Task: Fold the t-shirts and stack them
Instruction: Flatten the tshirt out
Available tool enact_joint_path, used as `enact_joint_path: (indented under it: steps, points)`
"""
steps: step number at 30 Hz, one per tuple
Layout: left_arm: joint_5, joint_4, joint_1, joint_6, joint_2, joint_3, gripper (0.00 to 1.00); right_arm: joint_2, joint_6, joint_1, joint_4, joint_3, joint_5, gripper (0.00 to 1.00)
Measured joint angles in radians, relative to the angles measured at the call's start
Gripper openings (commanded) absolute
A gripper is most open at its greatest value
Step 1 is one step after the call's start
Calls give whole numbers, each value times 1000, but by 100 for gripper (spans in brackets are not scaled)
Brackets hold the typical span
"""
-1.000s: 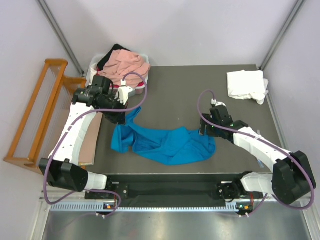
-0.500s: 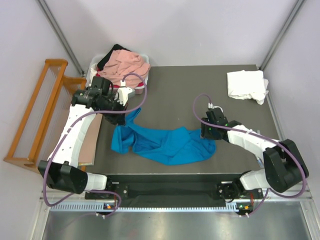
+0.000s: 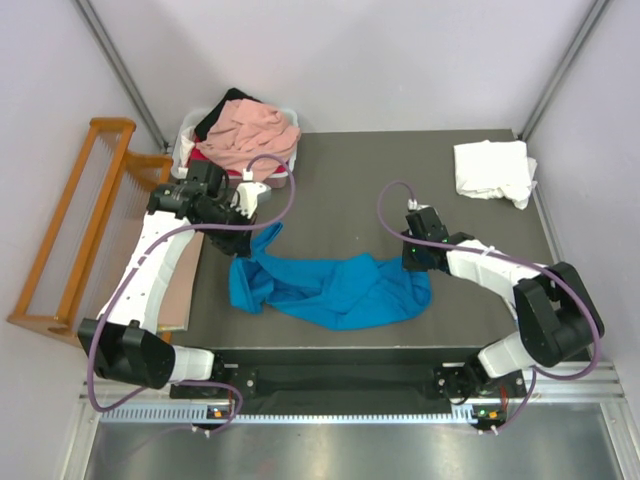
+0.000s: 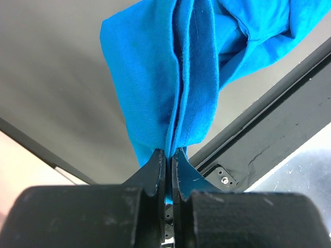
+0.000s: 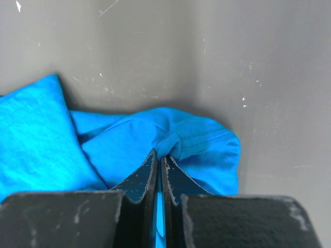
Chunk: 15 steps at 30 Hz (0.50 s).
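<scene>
The crumpled t-shirt needs to be opened out next, so my left gripper should lift, then lower the t-shirt's end onto the tabletop short of the tub, below my left gripper, and let go.
A bright blue t-shirt [image 3: 335,290] lies crumpled across the near middle of the dark table. My left gripper [image 3: 247,228] is shut on its left end, and the cloth [image 4: 170,77] hangs in folds from the closed jaws [image 4: 166,155]. My right gripper [image 3: 412,263] is shut on a pinch of the shirt's right edge [image 5: 186,142], low on the table. A folded white t-shirt [image 3: 493,170] rests at the far right corner. Salmon-pink [image 3: 250,128], black and red t-shirts are heaped in the white tub [image 3: 292,112] at the far left.
A wooden slatted rack [image 3: 75,230] stands off the table's left side. A brown board [image 3: 178,285] lies along the left edge under my left arm. A black rail [image 3: 340,375] runs along the near edge.
My right gripper moved left onto the shirt's right edge and closed on it. My left gripper, still holding the left end, shifted slightly right and down.
</scene>
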Motion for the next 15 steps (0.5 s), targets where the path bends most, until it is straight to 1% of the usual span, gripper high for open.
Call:
enact_joint_path:
  steps: [3,5,11,13,15]
  points:
    - [0,4,0,0,0,-6,0,-1,-13,0,-15,23,4,0]
    - [0,11,0,-1,-1,-6,0,-9,-26,-3,-38,67,9,0]
    - [0,15,0,-15,-1,14,0,-78,-68,-18,-127,313,6,0]
    - [-5,18,0,-29,-2,40,0,-132,-82,-18,-152,401,3,0]
    - [-21,36,0,-47,-13,63,0,-191,-87,-18,-160,445,-2,0]
